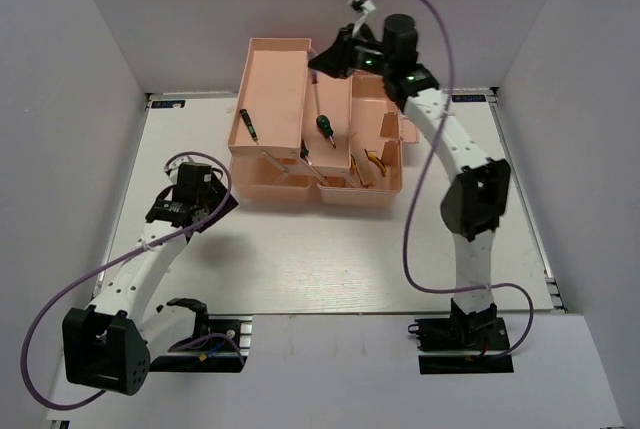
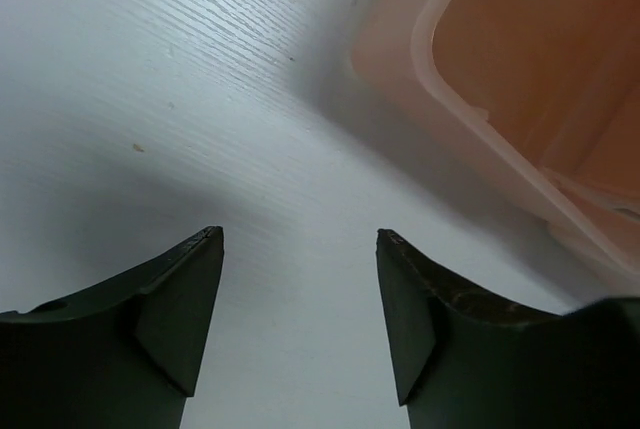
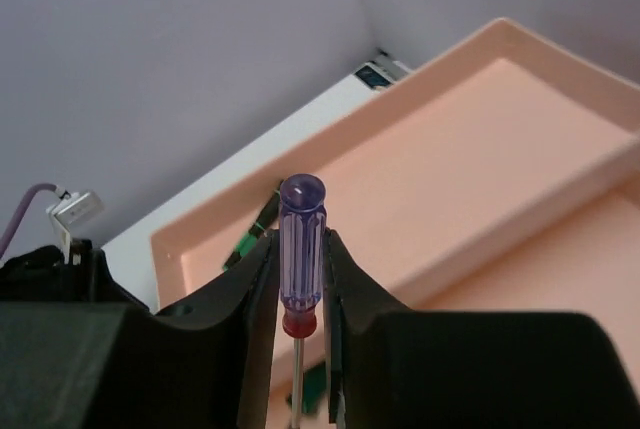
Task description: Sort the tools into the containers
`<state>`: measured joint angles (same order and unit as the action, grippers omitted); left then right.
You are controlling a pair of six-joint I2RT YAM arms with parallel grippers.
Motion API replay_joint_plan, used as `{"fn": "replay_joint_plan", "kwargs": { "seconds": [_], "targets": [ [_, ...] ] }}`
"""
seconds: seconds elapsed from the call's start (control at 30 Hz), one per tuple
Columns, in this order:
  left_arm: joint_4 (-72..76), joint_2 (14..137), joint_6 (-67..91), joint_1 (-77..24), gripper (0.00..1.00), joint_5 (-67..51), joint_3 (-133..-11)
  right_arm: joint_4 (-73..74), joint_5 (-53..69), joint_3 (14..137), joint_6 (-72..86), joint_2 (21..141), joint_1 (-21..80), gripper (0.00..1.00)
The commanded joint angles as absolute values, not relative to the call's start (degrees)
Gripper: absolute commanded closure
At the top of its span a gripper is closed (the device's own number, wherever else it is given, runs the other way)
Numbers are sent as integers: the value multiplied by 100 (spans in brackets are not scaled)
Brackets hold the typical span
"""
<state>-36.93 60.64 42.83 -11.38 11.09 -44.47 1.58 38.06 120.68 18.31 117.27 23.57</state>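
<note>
My right gripper is going left in the top view next, and it will lower over the bare bottom of the tray beside the slim green-handled screwdriver to let go, because that spot is empty.
The salmon-pink toolbox stands open at the back of the table, its trays spread out. My right gripper hovers above the trays, shut on the blue-handled screwdriver, handle pointing away from the wrist and shaft hanging down. One green-handled screwdriver lies in the left tray and also shows in the right wrist view. A stubby green-handled one lies in the middle tray. Yellow-and-black pliers lie in the right compartment. My left gripper is open and empty just above the table, near the toolbox's corner.
White walls close in the table on the left, back and right. The right arm's purple cable loops down over the table's right half. The left arm's cable loops beside its wrist, close to the toolbox's front left corner.
</note>
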Motion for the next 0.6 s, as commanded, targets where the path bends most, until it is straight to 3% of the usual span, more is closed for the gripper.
{"fn": "replay_joint_plan", "kwargs": {
  "seconds": [0.0, 0.37, 0.57],
  "targets": [
    [-3103, 5757, 4728, -993, 26, 527, -4219, -545, 4044, 13225, 2733, 12233, 2812, 100],
    [-2900, 5440, 4729, -817, 26, -78, -3568, -475, 3366, 12666, 2498, 12498, 3428, 99],
    [-2786, 5607, 4729, -765, 25, -132, -3629, -88, 3006, 12533, 2004, 12814, 3419, 76]
  ]
}}
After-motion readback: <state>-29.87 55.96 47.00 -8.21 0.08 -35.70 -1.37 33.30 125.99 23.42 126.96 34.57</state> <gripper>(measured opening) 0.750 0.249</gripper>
